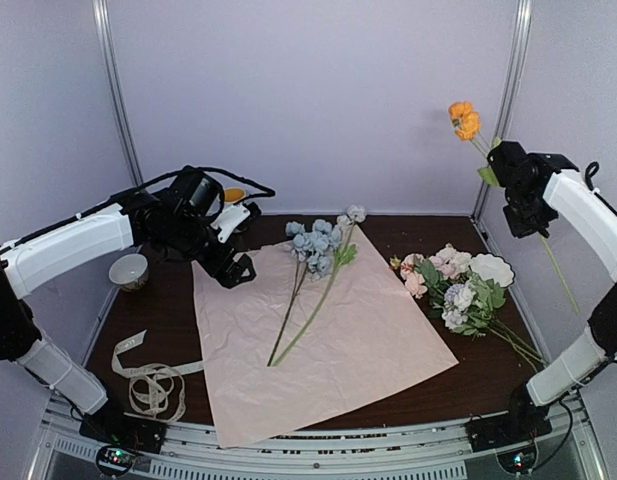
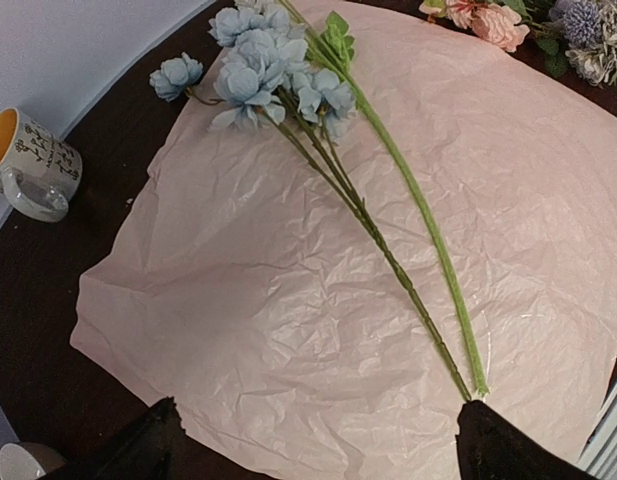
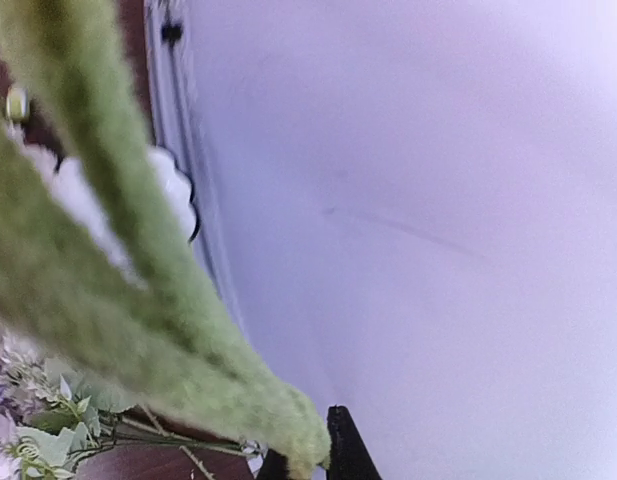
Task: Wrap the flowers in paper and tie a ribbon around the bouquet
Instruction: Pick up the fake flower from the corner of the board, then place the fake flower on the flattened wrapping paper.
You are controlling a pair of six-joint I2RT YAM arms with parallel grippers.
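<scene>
My right gripper needs to swing over, lower the orange flower [image 1: 465, 120] next to the stems of the blue and white flowers already on the paper and release it, because those stems are below my gripper, to its left in the top view.
The pale pink paper [image 1: 328, 340] lies flat mid-table, with a blue flower and a white one on its far part, stems [image 2: 388, 250] running down the sheet [image 2: 288, 300]. My left gripper [image 1: 240, 245] hovers open over the paper's far-left corner, and nothing sits between its fingertips [image 2: 148, 445]. Raised at the right, my right gripper [image 1: 503, 165] is shut on the green stem [image 3: 138, 300] of an orange flower [image 1: 465, 120], whose long stem hangs below. More flowers [image 1: 458, 290] lie piled right of the paper. The cream ribbon [image 1: 148, 380] is coiled near the front-left.
A white cup [image 1: 128, 270] stands left of the paper and a mug with an orange inside [image 2: 33, 165] stands behind it. A white scalloped dish [image 1: 491, 268] sits behind the flower pile. Pale walls close in the back and sides.
</scene>
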